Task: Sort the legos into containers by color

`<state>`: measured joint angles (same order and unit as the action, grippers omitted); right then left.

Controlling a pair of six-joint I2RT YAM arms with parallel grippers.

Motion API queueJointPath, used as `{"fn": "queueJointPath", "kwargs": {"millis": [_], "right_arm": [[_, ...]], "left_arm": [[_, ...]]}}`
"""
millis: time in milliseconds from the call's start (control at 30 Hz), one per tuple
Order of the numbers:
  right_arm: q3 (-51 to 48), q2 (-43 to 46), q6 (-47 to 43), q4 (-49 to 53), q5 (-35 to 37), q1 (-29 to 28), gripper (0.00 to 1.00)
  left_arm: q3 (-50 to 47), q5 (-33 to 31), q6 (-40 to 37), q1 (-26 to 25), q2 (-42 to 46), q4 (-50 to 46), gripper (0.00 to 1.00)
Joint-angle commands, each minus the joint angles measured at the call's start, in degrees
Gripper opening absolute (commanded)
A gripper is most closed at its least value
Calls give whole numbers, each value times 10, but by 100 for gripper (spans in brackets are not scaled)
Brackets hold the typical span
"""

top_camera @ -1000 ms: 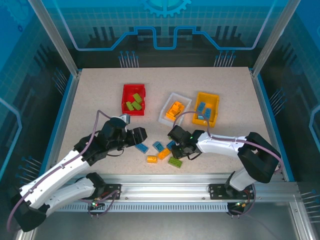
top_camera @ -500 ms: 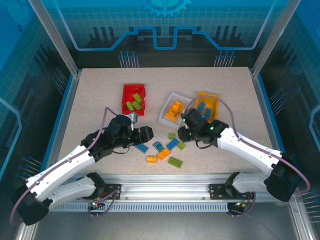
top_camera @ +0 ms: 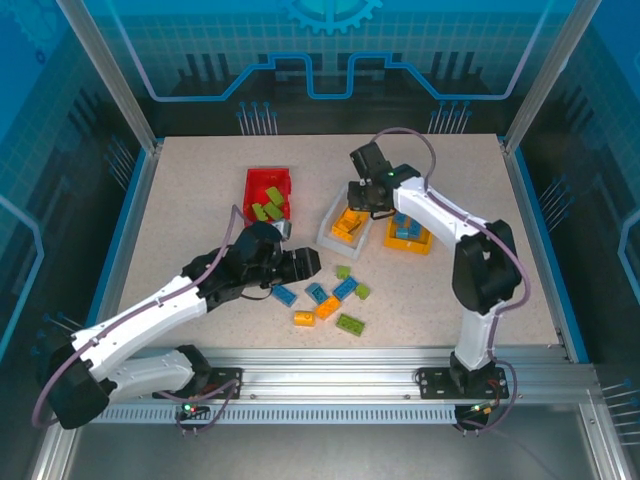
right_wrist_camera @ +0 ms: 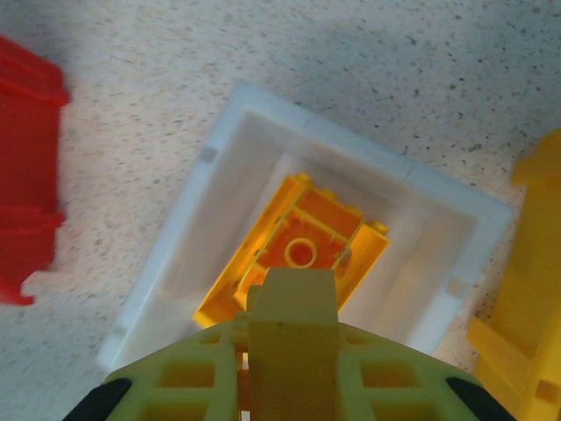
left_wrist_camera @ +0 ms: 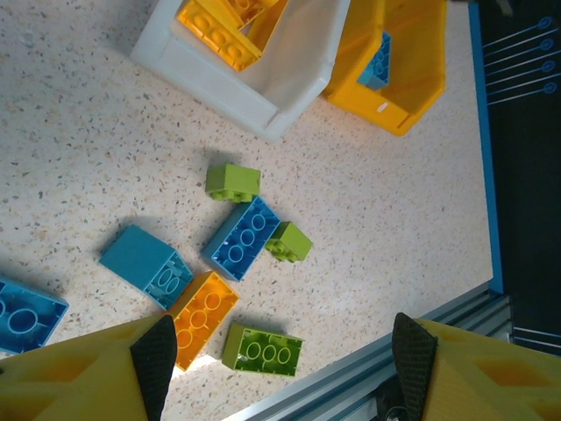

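My right gripper brings the held orange brick down toward the orange bricks inside the white bin (right_wrist_camera: pixel 175 263) next and releases it.
Loose legos lie in front of the bins: lime bricks (left_wrist_camera: pixel 233 182) (left_wrist_camera: pixel 289 241) (left_wrist_camera: pixel 261 348), blue bricks (left_wrist_camera: pixel 243 238) (left_wrist_camera: pixel 145 263) and an orange brick (left_wrist_camera: pixel 202 316). My left gripper (top_camera: pixel 308 262) (left_wrist_camera: pixel 282 351) hovers open over them, holding nothing. My right gripper (top_camera: pixel 365 197) (right_wrist_camera: pixel 294 285) hangs over the white bin (right_wrist_camera: pixel 175 263). Its fingers meet in the middle, apparently shut on an orange brick (right_wrist_camera: pixel 302 250) that shows its underside. Lime bricks (top_camera: pixel 268 205) lie in the red bin (top_camera: pixel 250 195), and blue bricks (top_camera: pixel 405 228) in the yellow bin (top_camera: pixel 425 243).
Another orange brick (top_camera: pixel 303 318) and a blue one (top_camera: pixel 284 296) lie near the left arm. The metal front rail (left_wrist_camera: pixel 368 377) runs just below the loose pile. The blue side wall (top_camera: pixel 528 230) stands right of the yellow bin.
My right arm swung from the loose pile up to the white bin, uncovering two small lime bricks. My left gripper crept right towards the pile.
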<state>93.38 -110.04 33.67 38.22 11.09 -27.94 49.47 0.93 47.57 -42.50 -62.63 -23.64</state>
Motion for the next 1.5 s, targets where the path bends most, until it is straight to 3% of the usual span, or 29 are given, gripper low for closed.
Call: {"fn": "queueJointPath", "kwargs": {"millis": [0,300,533,700,833,967,1133,1233,1333,1467], "right_arm": [[55,-28,23,70,30,11,12],[48,-58,58,77,24,15,15],[51,-39,50,66,27,10,42],[52,9,37,64,33,0,49],[-2,93,29,40,44,-4,49],[-137,240,6,-17,44,-10,52],[-289,427,-25,-11,18,-12,59],[-359,538,-21,18,-4,-11,61],[-391,613,-14,68,-5,-10,62],[-405,667,-4,101,-10,-9,62]], "left_arm": [[25,-8,-17,-7,-7,3,70],[25,-11,-20,-14,-7,2,71],[41,-2,-42,-32,-39,-5,71],[83,-15,-70,-69,-110,-31,72],[126,-49,-44,-109,-179,-51,72],[175,-72,3,-154,-250,-93,69],[218,-134,-9,-214,-307,-190,72],[197,-121,55,-220,-307,-204,77],[177,-91,188,-225,-305,-213,81],[151,-33,339,-227,-313,-155,81]]}}
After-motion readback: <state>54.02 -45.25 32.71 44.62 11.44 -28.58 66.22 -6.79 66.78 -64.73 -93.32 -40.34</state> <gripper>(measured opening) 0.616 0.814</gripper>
